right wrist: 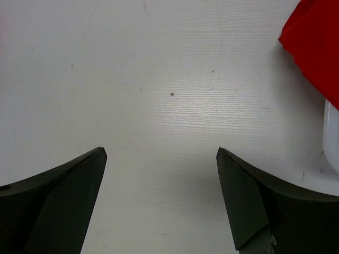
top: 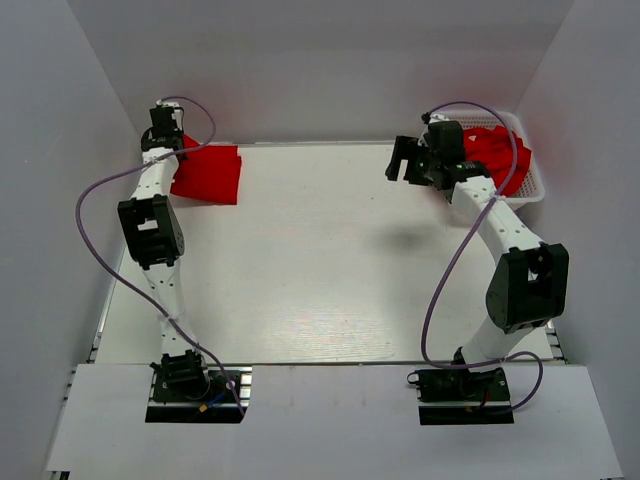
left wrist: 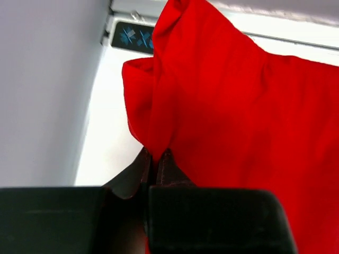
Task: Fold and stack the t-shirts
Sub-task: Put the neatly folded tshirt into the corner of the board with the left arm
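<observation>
I should next drag the folded t-shirt's pinched edge toward the side with my left gripper and release it, since bare table shows between the folded red t-shirt (top: 208, 174) and that side.
A folded red t-shirt (top: 208, 174) lies at the table's far left. My left gripper (top: 166, 135) is at its far left corner, shut on a pinch of the red fabric (left wrist: 175, 95); its gripper (left wrist: 156, 159) shows the jaws closed with cloth between them. More red t-shirts (top: 500, 155) are heaped in the white lattice basket (top: 530, 190) at the far right. My right gripper (top: 408, 160) hovers open and empty over bare table just left of the basket. In the right wrist view the gripper (right wrist: 161, 159) is wide open, with a red shirt edge (right wrist: 315, 42) at upper right.
White walls close in the table on the left, back and right. The basket's white rim (right wrist: 332, 135) shows beside the right gripper. The white table (top: 320, 270) spreads between the two arms.
</observation>
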### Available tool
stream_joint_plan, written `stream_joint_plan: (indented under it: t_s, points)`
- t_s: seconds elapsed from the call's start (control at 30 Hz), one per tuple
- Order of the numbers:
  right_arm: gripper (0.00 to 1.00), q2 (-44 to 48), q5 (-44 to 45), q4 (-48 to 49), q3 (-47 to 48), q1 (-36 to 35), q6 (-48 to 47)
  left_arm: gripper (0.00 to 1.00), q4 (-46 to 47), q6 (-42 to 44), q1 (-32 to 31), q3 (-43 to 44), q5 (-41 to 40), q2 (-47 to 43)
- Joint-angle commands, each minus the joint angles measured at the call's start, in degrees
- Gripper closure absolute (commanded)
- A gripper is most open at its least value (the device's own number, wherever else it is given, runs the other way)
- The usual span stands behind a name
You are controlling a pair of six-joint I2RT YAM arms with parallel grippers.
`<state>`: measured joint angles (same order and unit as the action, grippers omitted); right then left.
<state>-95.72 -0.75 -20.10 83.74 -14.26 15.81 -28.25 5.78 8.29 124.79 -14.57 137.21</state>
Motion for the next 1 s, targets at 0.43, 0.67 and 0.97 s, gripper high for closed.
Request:
stream_joint_plan:
  t_s: [0.43, 0.67, 0.97]
  points:
    - [0.10, -1.0, 4.3, -2.6, 5.2, 0.1, -1.0, 0.92, 5.2, 4.7, 4.8, 5.0, 1.9, 2.7]
    - [0.10, -1.3, 3.2, -3.5, 5.8, 0.0, -1.0, 0.00, 4.4, 4.7, 4.8, 6.7, 4.4, 0.0]
    - [0.10, 0.6, 3.6, -3.7, 4.1, 0.3, 0.7, 0.00, -7.1, -4.4, 2.5, 9.2, 16.0, -9.5]
